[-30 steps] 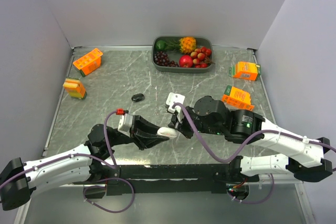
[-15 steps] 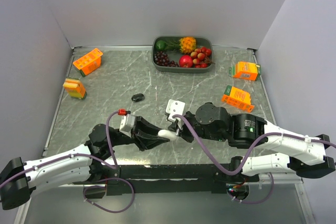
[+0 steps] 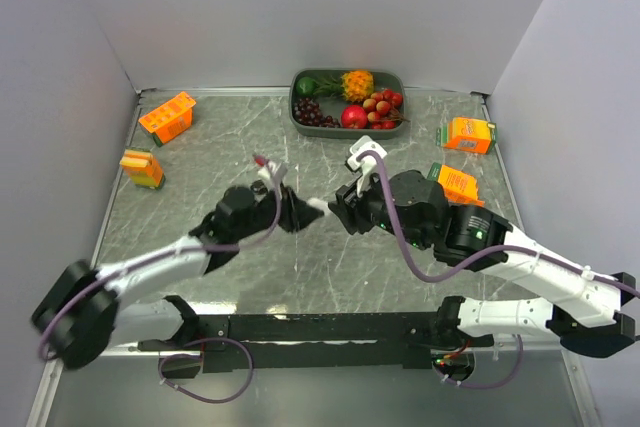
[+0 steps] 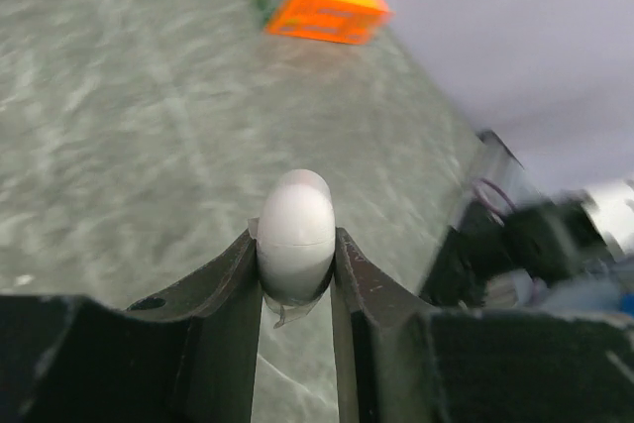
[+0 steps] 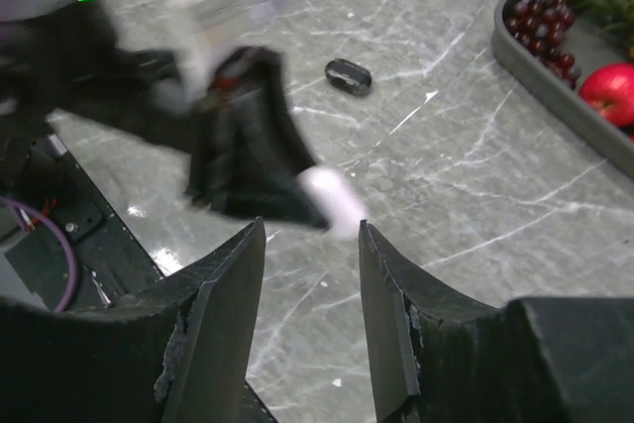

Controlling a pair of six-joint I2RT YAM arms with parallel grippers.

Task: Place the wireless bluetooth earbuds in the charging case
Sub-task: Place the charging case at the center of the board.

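I will move my left gripper down next, tilt its fingers downward and let go of the case it is holding on the clear tabletop, because bare marble is below both.
A white oval charging case (image 4: 295,235) with a seam round it, lid down, is clamped between the fingers of my left gripper (image 4: 294,241). In the top view the case (image 3: 316,205) sticks out of the left gripper (image 3: 308,209) above the middle of the table. My right gripper (image 3: 338,210) faces it from the right. Its jaws stand apart with nothing between them, and the blurred case (image 5: 335,200) lies just beyond the right gripper (image 5: 312,228). The earbuds are out of view.
A small black oval object (image 5: 348,76) lies on the marble table behind the left gripper. A grey fruit tray (image 3: 345,133) stands at the back. Orange cartons sit at the left (image 3: 167,117) (image 3: 142,168) and right (image 3: 468,134) (image 3: 455,183).
My right gripper has opened. The left arm has swung down and away from the near edge, carrying the case, and the right arm followed.
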